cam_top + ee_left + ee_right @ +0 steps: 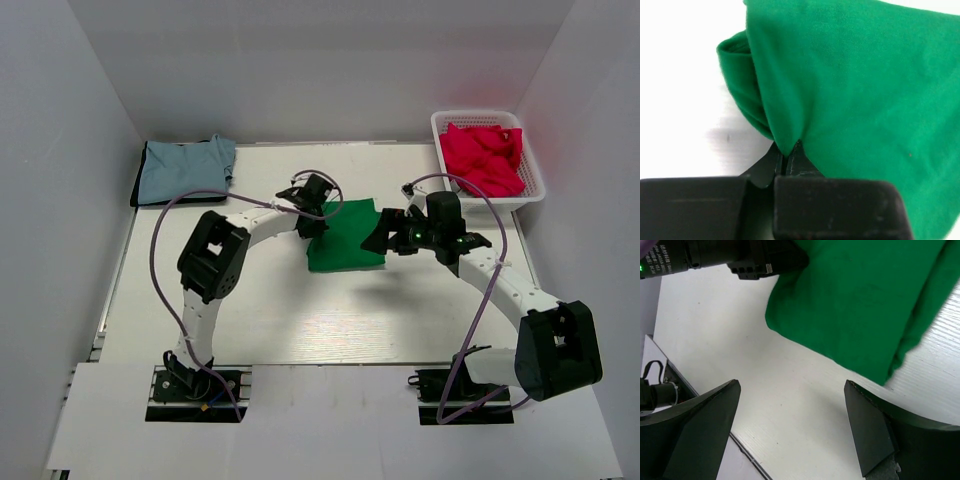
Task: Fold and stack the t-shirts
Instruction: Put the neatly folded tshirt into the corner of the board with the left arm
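The green t-shirt (345, 238) goes up with my left gripper next. Then it goes onto the light blue t-shirt (185, 168), outward and to the gripper's left in the top view, for release.
A folded green t-shirt (345, 238) lies in the middle of the table. My left gripper (318, 210) is at the middle of its left edge, shut on a pinch of the green cloth (790, 145). My right gripper (385, 238) hovers at the shirt's right edge, open and empty; its wrist view shows the green t-shirt (860, 305) beyond the spread fingers (875, 435). A folded light blue t-shirt (185, 168) lies at the far left of the table. Several red t-shirts (485, 158) are piled in a white basket (532, 190).
The white basket stands at the far right corner. White walls enclose the table on the left, back and right. The left arm's body (735, 255) shows in the right wrist view. Bare table (300, 320) lies in front of the green shirt.
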{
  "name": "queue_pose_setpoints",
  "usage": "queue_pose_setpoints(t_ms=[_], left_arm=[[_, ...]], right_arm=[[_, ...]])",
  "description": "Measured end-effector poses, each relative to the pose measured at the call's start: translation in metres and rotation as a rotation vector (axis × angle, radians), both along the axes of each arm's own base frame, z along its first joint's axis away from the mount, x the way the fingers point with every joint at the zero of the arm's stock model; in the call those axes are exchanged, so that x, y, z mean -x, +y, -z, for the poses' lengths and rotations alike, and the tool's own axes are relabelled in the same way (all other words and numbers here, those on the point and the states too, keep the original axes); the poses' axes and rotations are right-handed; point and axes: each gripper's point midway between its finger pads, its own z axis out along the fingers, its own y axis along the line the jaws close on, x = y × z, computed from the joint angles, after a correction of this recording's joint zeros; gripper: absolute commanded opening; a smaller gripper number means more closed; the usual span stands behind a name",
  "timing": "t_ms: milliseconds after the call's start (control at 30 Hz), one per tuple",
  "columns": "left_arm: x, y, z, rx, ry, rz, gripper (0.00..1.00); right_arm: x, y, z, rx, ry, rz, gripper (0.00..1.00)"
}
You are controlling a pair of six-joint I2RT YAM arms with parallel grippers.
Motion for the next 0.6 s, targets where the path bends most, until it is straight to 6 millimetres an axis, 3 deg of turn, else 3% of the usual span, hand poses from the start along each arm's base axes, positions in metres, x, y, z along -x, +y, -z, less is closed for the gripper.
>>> queue_pose_setpoints(t_ms=[100, 333, 600], left_arm=[[-0.009, 0.011, -0.004, -0.115, -0.038, -0.013, 0.0], [-0.022, 0.083, -0.015, -0.462, -0.084, 0.007, 0.0], [-0.058, 0.133, -0.064, -0.739, -0.183, 0.048, 0.0]], right_arm=[[-0.002, -0.005, 0.004, 0.022, 0.001, 0.019, 0.9], [-0.008, -0.014, 0.009, 0.063, -0.004, 0.064, 0.9], [-0.014, -0.023, 0.012, 0.101, -0.017, 0.111, 0.9]])
